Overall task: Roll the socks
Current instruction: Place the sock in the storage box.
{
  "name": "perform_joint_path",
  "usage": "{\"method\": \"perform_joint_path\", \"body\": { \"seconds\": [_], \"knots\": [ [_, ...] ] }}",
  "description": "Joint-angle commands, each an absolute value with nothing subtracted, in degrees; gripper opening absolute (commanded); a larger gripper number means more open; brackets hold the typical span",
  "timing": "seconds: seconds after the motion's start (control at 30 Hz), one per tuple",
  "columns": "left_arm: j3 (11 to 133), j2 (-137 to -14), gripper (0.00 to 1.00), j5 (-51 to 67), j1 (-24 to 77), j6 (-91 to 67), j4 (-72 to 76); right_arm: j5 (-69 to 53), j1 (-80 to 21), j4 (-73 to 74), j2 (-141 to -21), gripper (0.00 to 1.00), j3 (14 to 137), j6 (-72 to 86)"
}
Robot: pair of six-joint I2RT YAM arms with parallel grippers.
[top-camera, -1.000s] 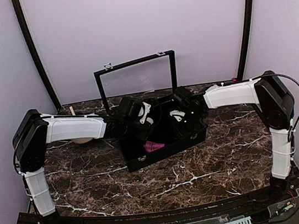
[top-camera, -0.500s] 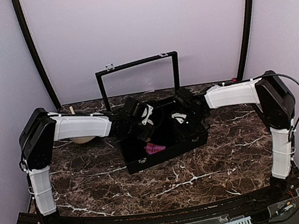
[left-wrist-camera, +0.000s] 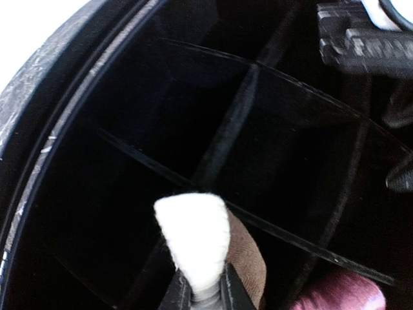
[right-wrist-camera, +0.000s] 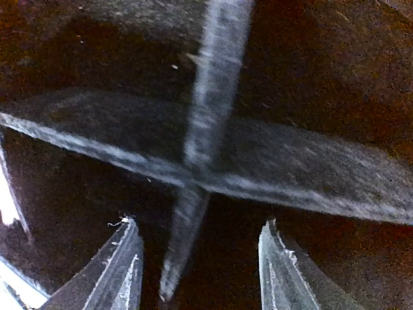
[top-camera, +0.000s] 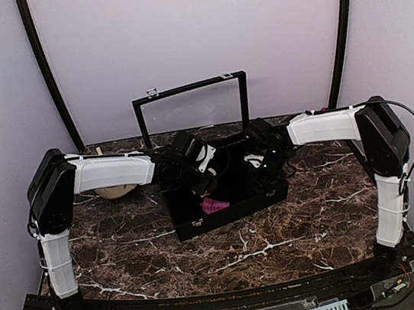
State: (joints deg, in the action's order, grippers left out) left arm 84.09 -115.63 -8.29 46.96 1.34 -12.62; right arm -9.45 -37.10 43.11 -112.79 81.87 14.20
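The cream sock in my left gripper still hangs above the dividers. My left gripper should go down next into the section of the case beside the magenta-pink sock and release it there.
The cream sock is a small folded bundle with a brown inner layer, and my left gripper is shut on it above the divided compartments of the black case. The magenta-pink sock lies in a compartment just to its right, and shows as a pink patch from above. My right gripper hangs open inside the case with nothing between its fingers, straddling a crossing of the dividers. From above, both grippers, left and right, reach into the case.
The case's lid frame stands upright behind it against the back wall. A beige saucer sits on the marble table under the left arm. The right gripper's body shows at the top right of the left wrist view.
The right gripper's jaws have spread wider and that arm has drawn slightly back and to the right. The left arm has shifted a little to the right, still holding the cream sock.
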Motion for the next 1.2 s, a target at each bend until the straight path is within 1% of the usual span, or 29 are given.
{"method": "perform_joint_path", "body": {
  "seconds": [0.0,0.5,0.77,1.17],
  "knots": [
    [86.2,-115.3,0.00,-4.5,47.5,2.0,-17.9,-9.0,-35.9,50.0,-111.1,0.57,83.9,12.8],
    [84.8,-116.8,0.00,-4.6,47.9,1.7,-20.7,-6.1,-35.2,51.4,-108.5,0.60,91.0,13.3],
    [89.0,-120.1,0.00,-2.8,47.8,0.0,-23.9,-4.3,-34.8,52.4,-106.8,0.62,93.4,13.4],
    [97.6,-126.3,0.00,1.1,46.7,-2.8,-30.8,-3.2,-33.5,52.0,-104.2,0.63,91.8,13.1]
  ]
}}
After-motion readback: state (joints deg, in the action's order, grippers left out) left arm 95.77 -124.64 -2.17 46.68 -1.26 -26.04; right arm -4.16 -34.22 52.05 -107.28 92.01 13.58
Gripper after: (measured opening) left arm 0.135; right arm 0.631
